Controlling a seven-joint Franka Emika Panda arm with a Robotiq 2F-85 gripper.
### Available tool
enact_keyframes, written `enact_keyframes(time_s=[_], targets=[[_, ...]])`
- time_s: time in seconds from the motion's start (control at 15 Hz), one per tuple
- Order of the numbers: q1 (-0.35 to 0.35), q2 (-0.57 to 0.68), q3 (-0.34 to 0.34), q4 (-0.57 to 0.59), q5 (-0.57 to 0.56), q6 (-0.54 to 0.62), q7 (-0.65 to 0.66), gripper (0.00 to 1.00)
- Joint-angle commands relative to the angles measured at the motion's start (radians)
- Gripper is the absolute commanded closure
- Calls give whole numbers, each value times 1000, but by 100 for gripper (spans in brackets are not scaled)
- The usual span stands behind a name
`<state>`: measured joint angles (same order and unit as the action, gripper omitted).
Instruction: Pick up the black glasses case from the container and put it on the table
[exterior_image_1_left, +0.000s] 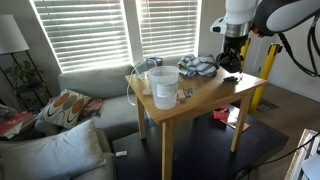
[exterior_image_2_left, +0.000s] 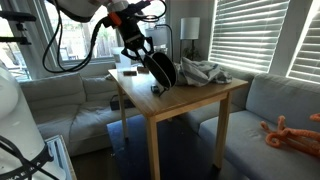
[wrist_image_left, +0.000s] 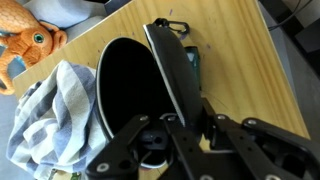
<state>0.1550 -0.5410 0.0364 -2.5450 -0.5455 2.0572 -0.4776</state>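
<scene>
The open case (exterior_image_1_left: 230, 63) comes down with my gripper onto the wood beside the grey cloth next.
My gripper (wrist_image_left: 192, 115) is shut on the thin edge of the black glasses case (wrist_image_left: 125, 95), which hangs open like a clamshell. In both exterior views the gripper (exterior_image_1_left: 232, 50) (exterior_image_2_left: 148, 55) holds the case (exterior_image_1_left: 230, 63) (exterior_image_2_left: 161, 72) low over the light-wood table (exterior_image_1_left: 215, 92) (exterior_image_2_left: 190, 100), near a corner. I cannot tell whether the case touches the tabletop. The translucent container (exterior_image_1_left: 162, 86) stands at the opposite side of the table, apart from the gripper. It does not show in the wrist view.
A crumpled grey cloth (exterior_image_1_left: 197, 67) (exterior_image_2_left: 205, 72) (wrist_image_left: 50, 110) lies beside the case. A small dark item (wrist_image_left: 192, 58) lies on the wood by the case. A small pale item lies next to the container. Grey sofas surround the table, and an orange plush toy (wrist_image_left: 25, 45) lies on one.
</scene>
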Motion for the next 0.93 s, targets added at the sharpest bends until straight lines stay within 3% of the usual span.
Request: enact_keyframes(time_s=[0.0,0.53,0.67,0.87], targets=[[-23,44,-2,10,-62,50,-9,97],[-40,120,-9,12,-67,99,-13,97],[-38,117,-7,22,-59,81,-20,62],[-25,87,-16,33,-23,94,-35,42]])
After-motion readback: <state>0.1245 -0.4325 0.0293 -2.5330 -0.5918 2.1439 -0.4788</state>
